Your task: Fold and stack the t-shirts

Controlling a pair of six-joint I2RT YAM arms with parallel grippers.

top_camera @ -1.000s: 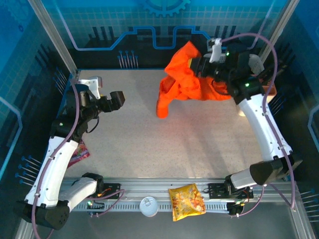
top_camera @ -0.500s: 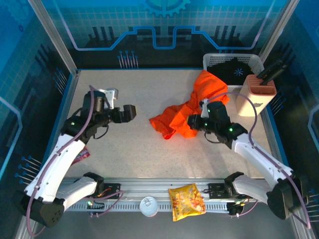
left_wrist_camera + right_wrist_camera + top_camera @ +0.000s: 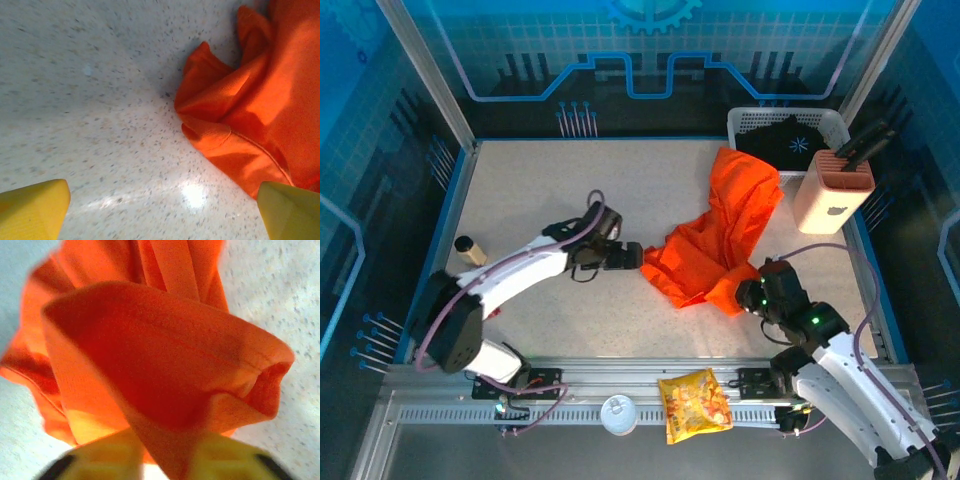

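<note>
Next, my left gripper moves toward the orange t-shirt [image 3: 720, 240] and closes on the fold behind the t-shirt's pointed corner [image 3: 654, 260], since that fold lies just ahead of its open fingers.
The bright orange t-shirt [image 3: 720, 240] lies crumpled on the table, right of centre, its far end reaching the basket. My right gripper [image 3: 752, 297] is at the shirt's near right corner. In the right wrist view a fold of the orange t-shirt [image 3: 165, 350] runs down between the yellow fingers of that gripper [image 3: 167, 452], which is shut on it. My left gripper [image 3: 632, 257] sits low beside the shirt's left edge. In its wrist view its jaws stand wide open [image 3: 165, 215] over bare table, the orange t-shirt [image 3: 250, 100] just ahead. The black shirt [image 3: 790, 138] lies in the basket.
A white basket [image 3: 740, 120] stands at the back right, with a pink block holder [image 3: 832, 195] beside it. A small cylinder [image 3: 470, 250] lies at the left. A yellow snack bag [image 3: 695, 405] and a white round lid [image 3: 618, 413] rest on the front rail.
My right arm has drawn the orange t-shirt down from above the basket onto the table, toward the near edge. My left arm has reached rightward to the shirt's left edge.
</note>
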